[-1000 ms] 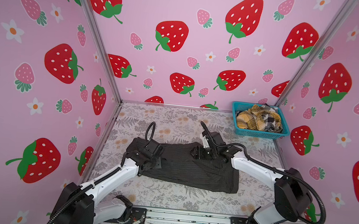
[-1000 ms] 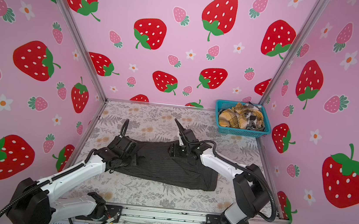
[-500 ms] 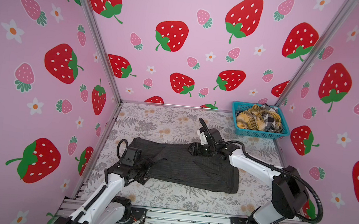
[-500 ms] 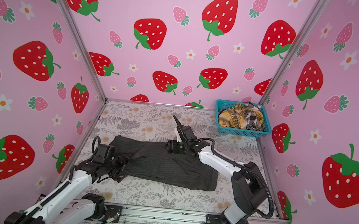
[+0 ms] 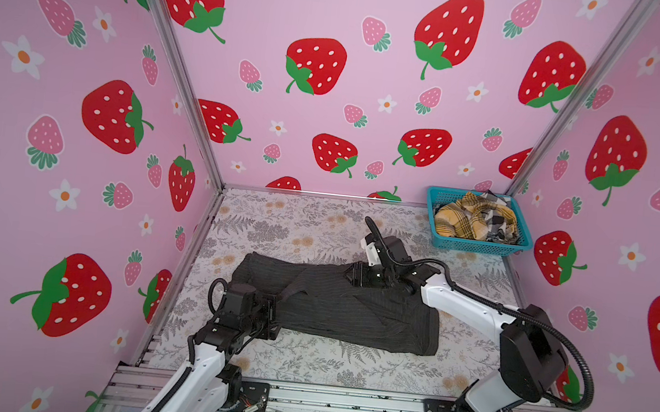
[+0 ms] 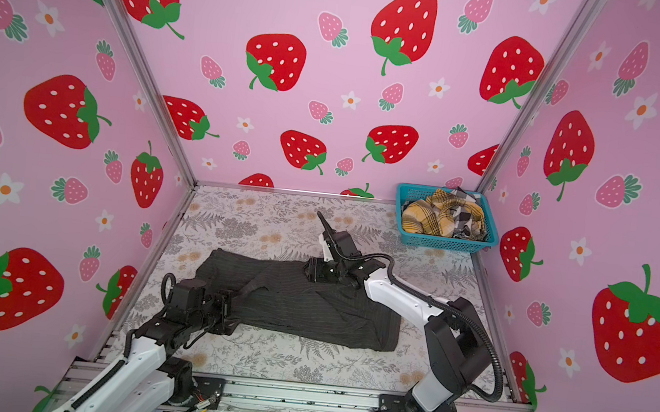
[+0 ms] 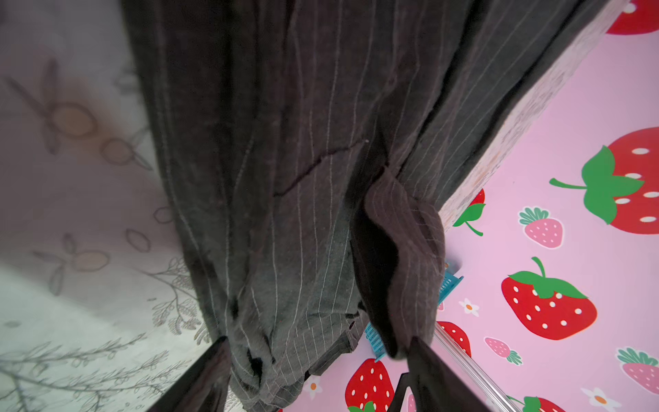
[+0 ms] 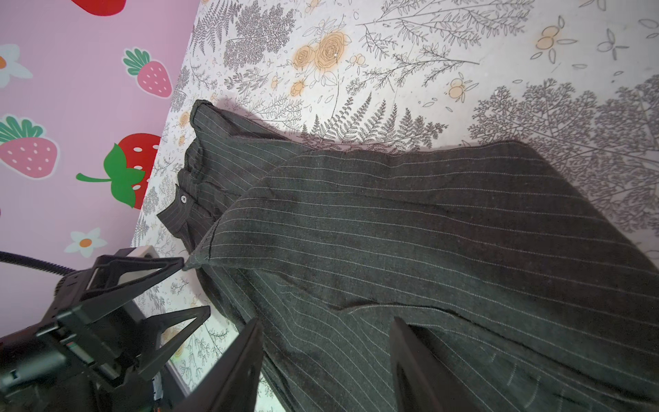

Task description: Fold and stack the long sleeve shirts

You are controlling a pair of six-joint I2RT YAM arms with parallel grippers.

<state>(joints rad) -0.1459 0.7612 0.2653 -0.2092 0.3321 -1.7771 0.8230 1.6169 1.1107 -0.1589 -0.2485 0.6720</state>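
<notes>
Next, the left gripper moves outward from the shirt's near edge, low over the cloth, and closes on the raised fold (image 5: 295, 290) (image 7: 410, 254), since its edge stands off the shirt.
A dark charcoal pinstriped shirt (image 5: 351, 309) (image 6: 309, 309) lies partly folded across the floral table. My left gripper (image 5: 272, 318) (image 6: 229, 311) sits low at its near-left edge. In the left wrist view that gripper (image 7: 317, 356) stands open with bunched cloth between the fingers. My right gripper (image 5: 348, 273) (image 6: 307, 271) rests at the shirt's far edge. Seen from its wrist, the right gripper (image 8: 326, 321) is partly open, both fingers held above striped cloth (image 8: 428, 232). A yellow plaid shirt (image 5: 460, 220) and a black-white check shirt (image 5: 498, 220) lie crumpled in the basket.
The teal mesh basket (image 5: 478, 245) (image 6: 441, 243) stands in the far right corner against the pink strawberry walls. A metal rail (image 5: 341, 400) runs along the table's near edge, where both arm bases are mounted.
My left gripper has drawn back from the shirt's left end to its near-left edge, with its jaws wider. The right gripper has slid slightly left along the far edge and narrowed.
</notes>
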